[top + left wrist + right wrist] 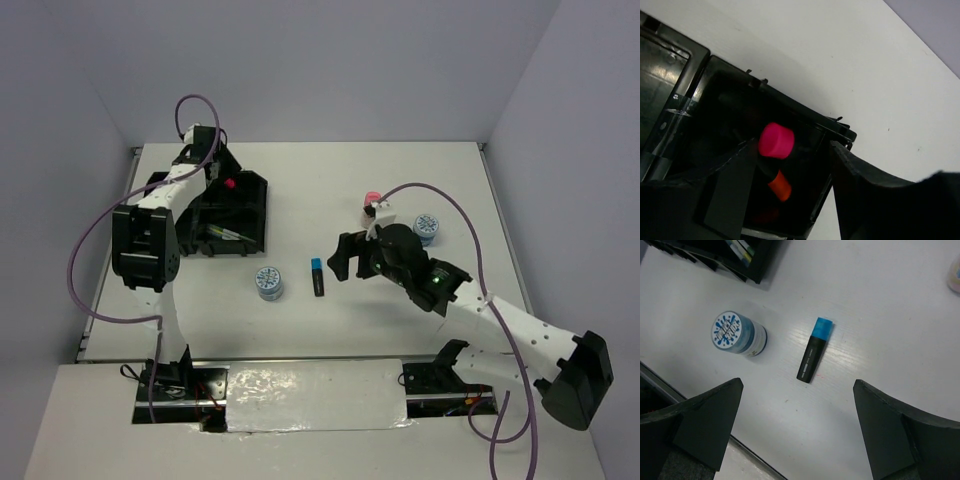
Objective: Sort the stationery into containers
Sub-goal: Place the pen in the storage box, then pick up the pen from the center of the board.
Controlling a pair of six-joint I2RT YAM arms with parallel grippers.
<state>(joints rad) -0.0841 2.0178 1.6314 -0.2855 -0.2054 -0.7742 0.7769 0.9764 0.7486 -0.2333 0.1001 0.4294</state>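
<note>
My right gripper will next move down and to the left in the top view, onto the marker's body near its cap [317,277] [815,349].
The black tray [250,205] lies at the left. My left gripper [213,172] hovers over its far end, open and empty. In the left wrist view the gripper [790,200] has wide jaws above a compartment of the tray [840,131] holding a pink-capped marker [776,141] and an orange-capped marker [780,184]. My right gripper [345,258] is open and empty, just right of a blue-capped marker [318,276]. In the right wrist view the gripper [797,435] is above the table, short of that marker [814,350] and a blue-white tin [735,333].
The tin [269,283] stands left of the blue-capped marker. A second tin [427,228] and a pink-capped bottle [372,200] stand at the right, behind my right arm. Thin pens [228,233] lie in the tray's near part. Walls close the far and side edges.
</note>
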